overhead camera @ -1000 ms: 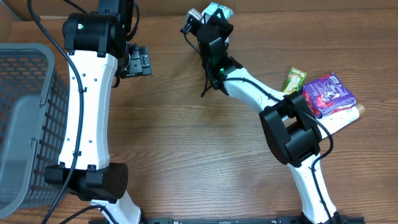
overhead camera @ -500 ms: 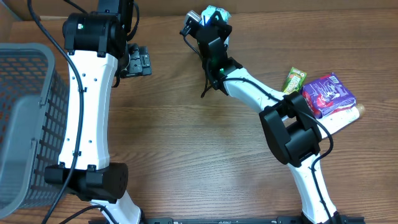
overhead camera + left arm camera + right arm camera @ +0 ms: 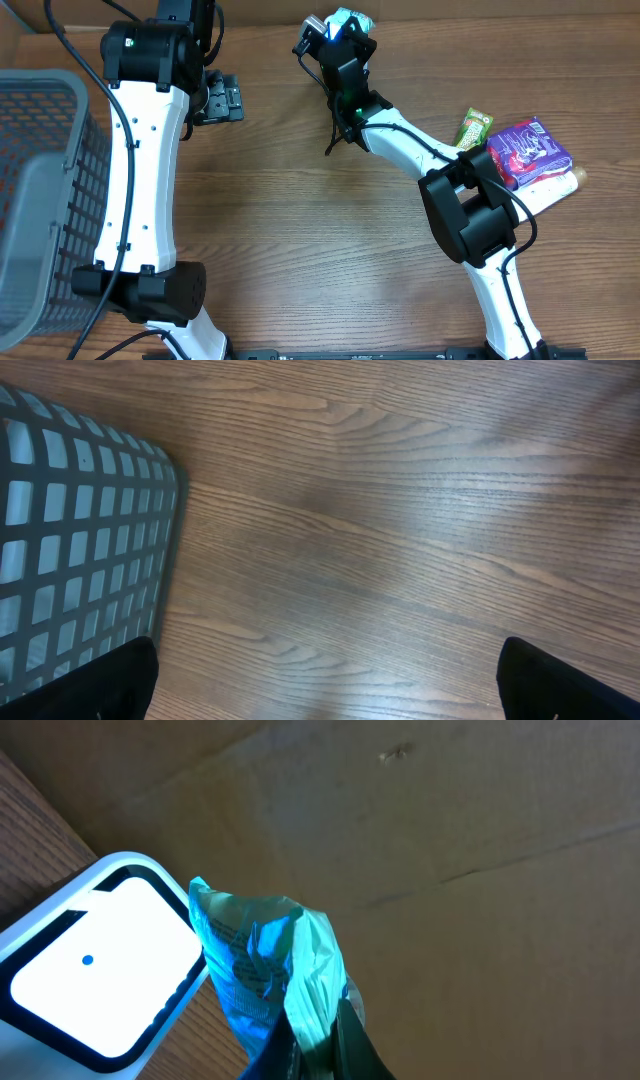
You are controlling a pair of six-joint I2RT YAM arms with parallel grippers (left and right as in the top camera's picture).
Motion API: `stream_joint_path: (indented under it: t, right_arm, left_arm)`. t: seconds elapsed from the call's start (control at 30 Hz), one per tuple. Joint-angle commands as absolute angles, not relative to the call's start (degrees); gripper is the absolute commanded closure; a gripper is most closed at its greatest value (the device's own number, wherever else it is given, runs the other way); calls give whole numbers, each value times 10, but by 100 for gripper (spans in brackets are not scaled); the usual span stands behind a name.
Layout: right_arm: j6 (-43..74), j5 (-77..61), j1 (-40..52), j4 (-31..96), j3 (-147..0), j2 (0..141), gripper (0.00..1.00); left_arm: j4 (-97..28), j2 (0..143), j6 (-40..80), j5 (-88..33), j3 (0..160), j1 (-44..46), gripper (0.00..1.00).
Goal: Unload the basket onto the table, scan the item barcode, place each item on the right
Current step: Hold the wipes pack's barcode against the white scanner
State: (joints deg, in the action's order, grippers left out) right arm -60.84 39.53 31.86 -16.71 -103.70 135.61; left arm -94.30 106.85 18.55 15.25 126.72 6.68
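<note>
Next, my right gripper swings back from the scanner to the green bar's near end (image 3: pixel 466 143) and releases the teal packet there, since the other items lie together.
A crumpled teal packet (image 3: pixel 262 958) is pinched between my right gripper's (image 3: pixel 316 1048) dark fingers, which are shut on its lower end. The packet's printed side hangs right beside the white scanner's glowing window (image 3: pixel 100 965), its edge overlapping the scanner's rim. In the overhead view the right gripper (image 3: pixel 345 42) holds the teal packet (image 3: pixel 351 17) at the table's far edge, next to the scanner (image 3: pixel 311 27). My left gripper (image 3: pixel 222 100) hovers at the far left, wide open with only bare wood between its fingertips (image 3: pixel 128 682).
A grey mesh basket (image 3: pixel 40 200) stands at the left edge, its corner (image 3: pixel 70 540) also in the left wrist view. At the right lie a green bar (image 3: pixel 474 128), a purple packet (image 3: pixel 528 150) and a white tube (image 3: pixel 553 190). A cardboard wall (image 3: pixel 450 820) backs the table.
The right gripper has nudged the teal packet very slightly by the scanner. The left arm has not moved.
</note>
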Motion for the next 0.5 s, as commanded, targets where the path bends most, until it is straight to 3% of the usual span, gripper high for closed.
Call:
stream_joint_path:
  t: [0.0, 0.27, 0.47]
  right_arm:
    - [-606, 410, 323, -175, -1045, 1362, 96]
    - [-606, 460, 341, -171, -1046, 1307, 96]
    - [-466, 418, 361, 69, -1046, 1166, 96]
  left_arm:
    - [-943, 1074, 195, 154, 1266, 68, 0]
    - [-943, 1074, 195, 154, 1266, 68, 0]
    - [-943, 1074, 195, 154, 1266, 68, 0]
